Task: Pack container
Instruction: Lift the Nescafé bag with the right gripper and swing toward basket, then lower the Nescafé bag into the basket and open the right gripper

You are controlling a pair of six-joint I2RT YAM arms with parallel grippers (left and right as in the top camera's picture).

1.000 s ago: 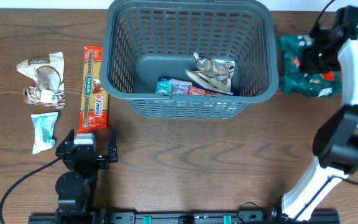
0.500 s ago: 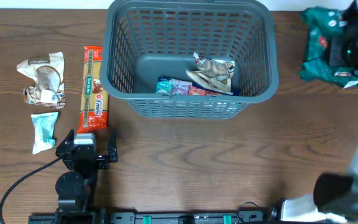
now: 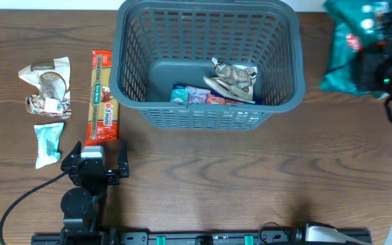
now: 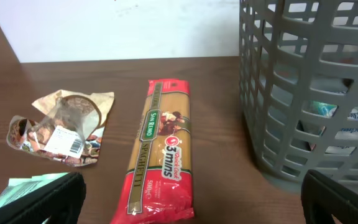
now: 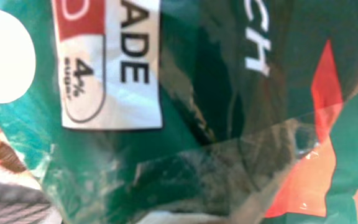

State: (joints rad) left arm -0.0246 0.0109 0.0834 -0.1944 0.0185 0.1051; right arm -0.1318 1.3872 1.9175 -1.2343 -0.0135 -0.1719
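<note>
The bag (image 3: 349, 41) is still hanging outside, so next I will move my right gripper to the left in the overhead view and down over the container's brown packet (image 3: 235, 81) to let the bag go.
The dark grey slotted container (image 3: 124, 75) stands at the table's back middle and holds a brown packet (image 3: 233, 78) and some coloured packets (image 3: 196, 94). My right gripper (image 3: 380, 61) is shut on a green snack bag (image 3: 349, 41) and holds it high, right of the container; the bag (image 5: 179, 112) fills the right wrist view and hides the fingers. My left gripper (image 3: 94, 167) is open and empty near the table's front left, in front of a red spaghetti packet (image 3: 102, 95), which also shows in the left wrist view (image 4: 160, 155) beside the container (image 4: 309, 93).
A crumpled brown wrapper (image 3: 45, 85) and a pale teal packet (image 3: 47, 141) lie at the far left; the wrapper also shows in the left wrist view (image 4: 58, 127). A black cable (image 3: 19, 201) runs from the left arm.
My right gripper has lifted the green bag off the table and raised it toward the camera. The left arm and the other packets have not moved.
</note>
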